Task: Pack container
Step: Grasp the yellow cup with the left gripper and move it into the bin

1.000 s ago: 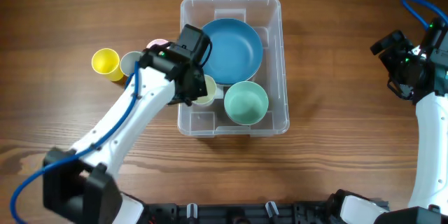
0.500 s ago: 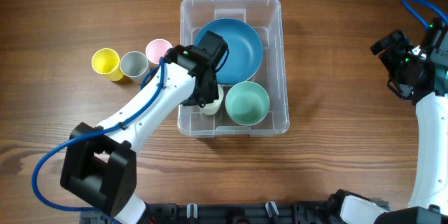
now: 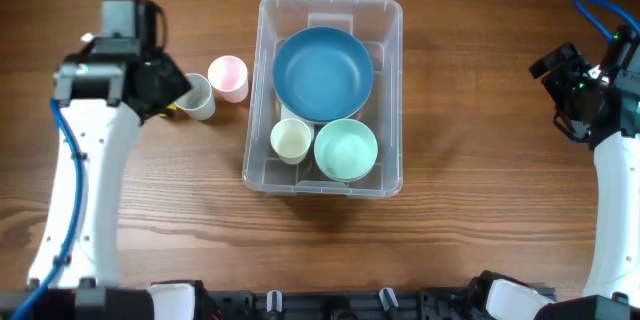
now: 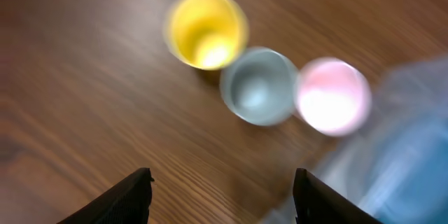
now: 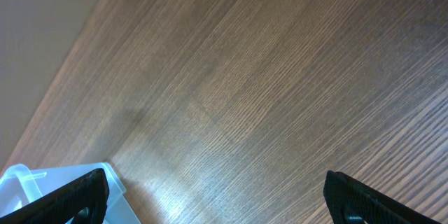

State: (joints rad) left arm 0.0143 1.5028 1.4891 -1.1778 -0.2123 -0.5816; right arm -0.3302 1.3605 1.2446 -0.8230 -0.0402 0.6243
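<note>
My left gripper moves down and to the left in the overhead view onto the yellow cup's free rim (image 4: 172,29) next, since the grey cup crowds the yellow cup's other side.
The clear container (image 3: 392,100) sits mid-table and holds a blue bowl (image 3: 322,73), a cream cup (image 3: 291,140) and a mint green cup (image 3: 346,148). Left of it stand a pink cup (image 3: 228,77) and a grey cup (image 3: 198,95). A yellow cup (image 4: 206,29) shows in the left wrist view beside the grey cup (image 4: 259,87) and the pink cup (image 4: 332,96). My left gripper (image 4: 220,196) hovers open and empty above the wood near these cups. My right gripper (image 5: 217,196) hangs open and empty far right of the container.
The right arm (image 3: 585,90) stands near the table's right edge. A corner of the container (image 5: 21,182) shows at the lower left of the right wrist view. Bare wood lies between the container and the right arm.
My left gripper opened, let go of the cream cup inside the container and swung out left to above the loose cups. The container shifted slightly left. The right arm stayed still.
</note>
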